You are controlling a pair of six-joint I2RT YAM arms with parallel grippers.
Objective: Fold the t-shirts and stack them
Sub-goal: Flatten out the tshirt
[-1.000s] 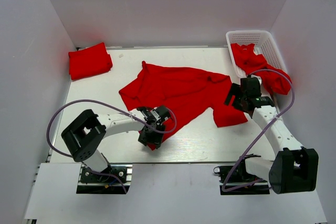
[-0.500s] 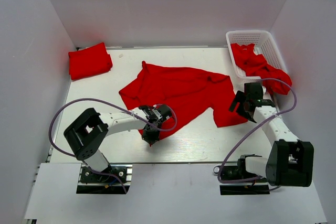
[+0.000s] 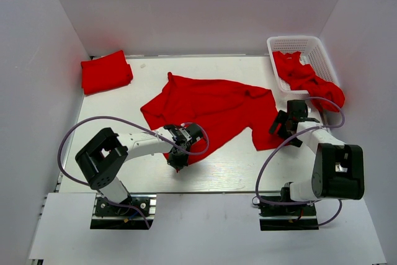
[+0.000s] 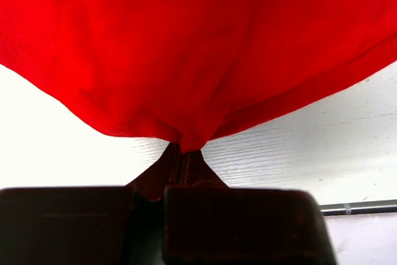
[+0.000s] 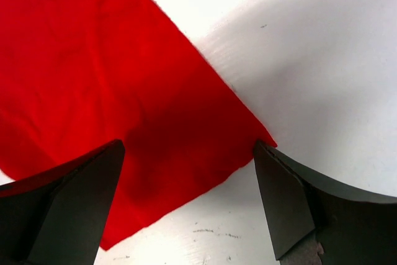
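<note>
My right gripper stays low and closes its fingers on the corner's edge next, since the shirt's near corner (image 3: pixel 279 133) (image 5: pixel 197 161) already lies between the open fingers.
A red t-shirt (image 3: pixel 214 107) lies spread and rumpled across the middle of the table. My left gripper (image 3: pixel 177 156) is shut on its near hem; in the left wrist view the cloth (image 4: pixel 186 60) hangs from the closed fingertips (image 4: pixel 182 153). My right gripper (image 3: pixel 280 130) is open, low over the shirt's near right corner (image 5: pixel 186 147), which lies between its fingers (image 5: pixel 285 197). A folded red shirt (image 3: pixel 106 71) lies at the far left. Another red shirt (image 3: pixel 307 79) spills out of the basket.
A white lattice basket (image 3: pixel 298 44) stands at the far right corner. White walls enclose the table on three sides. The left arm's purple cable (image 3: pixel 80 131) loops over the table's left part.
My right gripper has come down to the shirt's near right corner. My left gripper has closed on the hem.
</note>
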